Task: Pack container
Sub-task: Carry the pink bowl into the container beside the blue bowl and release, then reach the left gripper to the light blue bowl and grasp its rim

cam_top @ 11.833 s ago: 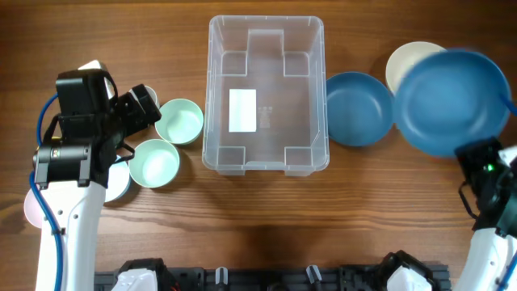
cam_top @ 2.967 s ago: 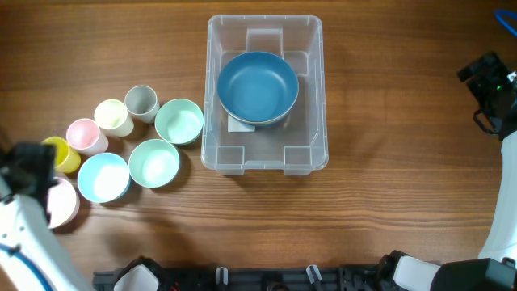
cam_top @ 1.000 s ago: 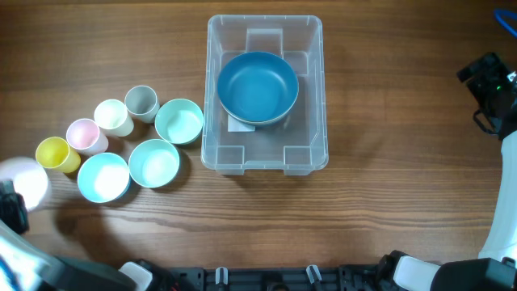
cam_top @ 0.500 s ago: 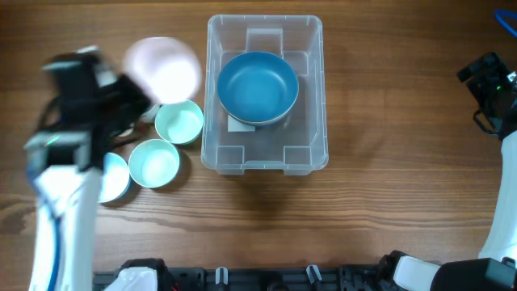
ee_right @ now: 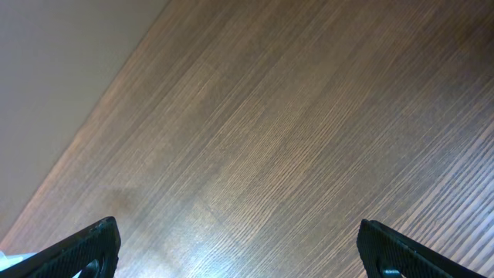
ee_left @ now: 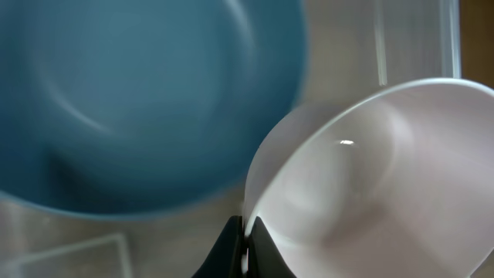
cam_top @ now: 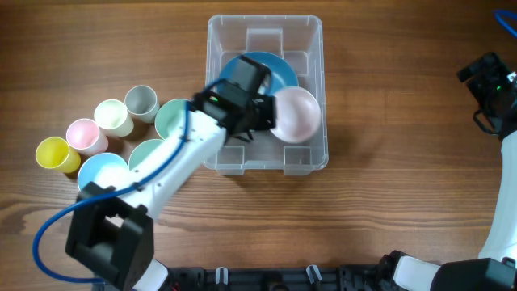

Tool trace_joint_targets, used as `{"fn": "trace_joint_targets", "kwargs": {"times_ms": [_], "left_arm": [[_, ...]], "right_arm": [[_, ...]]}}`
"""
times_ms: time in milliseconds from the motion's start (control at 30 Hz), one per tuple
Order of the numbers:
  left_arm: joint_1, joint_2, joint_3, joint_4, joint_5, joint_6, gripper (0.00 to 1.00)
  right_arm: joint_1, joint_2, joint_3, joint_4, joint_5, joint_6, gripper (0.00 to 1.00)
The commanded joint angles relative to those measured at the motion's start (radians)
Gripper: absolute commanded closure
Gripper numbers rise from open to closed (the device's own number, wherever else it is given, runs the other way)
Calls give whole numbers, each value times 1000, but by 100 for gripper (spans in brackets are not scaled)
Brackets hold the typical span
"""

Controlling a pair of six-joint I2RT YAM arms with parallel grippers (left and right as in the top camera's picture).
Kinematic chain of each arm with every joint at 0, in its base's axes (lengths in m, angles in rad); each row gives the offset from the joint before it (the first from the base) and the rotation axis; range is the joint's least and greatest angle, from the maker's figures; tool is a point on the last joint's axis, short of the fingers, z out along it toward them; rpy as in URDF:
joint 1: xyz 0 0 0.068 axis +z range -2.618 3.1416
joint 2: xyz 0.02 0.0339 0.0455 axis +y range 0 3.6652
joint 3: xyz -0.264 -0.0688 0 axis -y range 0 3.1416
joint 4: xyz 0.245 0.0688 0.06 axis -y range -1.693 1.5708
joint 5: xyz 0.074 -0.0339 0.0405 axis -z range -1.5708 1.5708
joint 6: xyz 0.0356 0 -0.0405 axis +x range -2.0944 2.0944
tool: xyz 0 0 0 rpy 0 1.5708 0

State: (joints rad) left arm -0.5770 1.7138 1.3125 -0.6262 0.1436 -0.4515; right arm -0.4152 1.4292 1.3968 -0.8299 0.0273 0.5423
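My left gripper lowers the pale pink bowl (cam_top: 296,113) to the near part of the container's bottom next, clear of the blue bowl, and lets go of the pink bowl's rim.
The container (cam_top: 212,48) is a large clear bin at the table's middle, with a blue bowl (cam_top: 271,66) in its far half. My left arm reaches over it from the lower left. The left gripper (cam_top: 268,115) is shut on the rim of a pale pink bowl (cam_top: 296,113), which hangs tilted over the container's near right part. In the left wrist view the jaws (ee_left: 247,249) pinch the pink bowl's (ee_left: 370,177) edge beside the blue bowl (ee_left: 139,100). My right gripper (ee_right: 241,249) is open over bare wood, and its arm (cam_top: 494,97) is at the far right.
Left of the container stand a yellow cup (cam_top: 52,153), a pink cup (cam_top: 83,135), a cream cup (cam_top: 113,117) and a grey cup (cam_top: 141,101). Two mint bowls (cam_top: 171,120) (cam_top: 144,152) and a light blue bowl (cam_top: 95,171) lie partly under my left arm.
The left arm has swung from the table's left side, past the cups, to above the container, carrying the pink bowl. The right arm has moved a little, and its gripper has opened.
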Motion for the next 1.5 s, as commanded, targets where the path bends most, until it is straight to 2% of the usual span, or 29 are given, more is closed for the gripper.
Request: {"fn": "trace_joint_targets", "kwargs": {"times_ms": [0, 133, 300, 333, 400, 467, 533, 700, 767, 867, 967, 1100, 1167, 1233, 1333, 1467], "left_arm": [[-53, -5, 8, -24, -18, 18, 96], [-88, 11, 8, -104, -100, 18, 96], [-95, 46, 8, -104, -127, 18, 95], [-95, 47, 8, -103, -127, 18, 92], [-95, 47, 8, -100, -127, 18, 80], [-92, 41, 18, -104, -127, 18, 62], [-82, 27, 50, -125, -127, 18, 51], [-7, -53, 225, -311, -138, -3, 50], [40, -90, 283, -403, -172, -50, 51], [139, -165, 308, -548, -279, -153, 49], [293, -226, 308, -726, -400, -286, 31], [525, -235, 296, -869, -414, -347, 23], [647, -235, 256, -880, -408, -346, 20], [779, -235, 191, -858, -379, -346, 13], [924, -235, 89, -802, -312, -341, 12], [1031, -235, -45, -717, -282, -337, 12]], "right_arm": [[0, 7, 2, 2, 2, 11, 0], [0, 7, 2, 3, 2, 11, 0], [0, 7, 2, 3, 2, 11, 0], [0, 7, 2, 3, 2, 11, 0], [0, 7, 2, 2, 2, 10, 0], [0, 7, 2, 2, 2, 10, 0], [0, 7, 2, 3, 2, 11, 0], [0, 7, 2, 3, 2, 11, 0], [0, 7, 2, 3, 2, 11, 0], [0, 7, 2, 2, 2, 10, 1], [0, 7, 2, 3, 2, 11, 1], [0, 7, 2, 3, 2, 11, 1], [0, 7, 2, 3, 2, 11, 0], [0, 7, 2, 3, 2, 11, 0], [0, 7, 2, 3, 2, 10, 0], [0, 7, 2, 3, 2, 11, 0]]}}
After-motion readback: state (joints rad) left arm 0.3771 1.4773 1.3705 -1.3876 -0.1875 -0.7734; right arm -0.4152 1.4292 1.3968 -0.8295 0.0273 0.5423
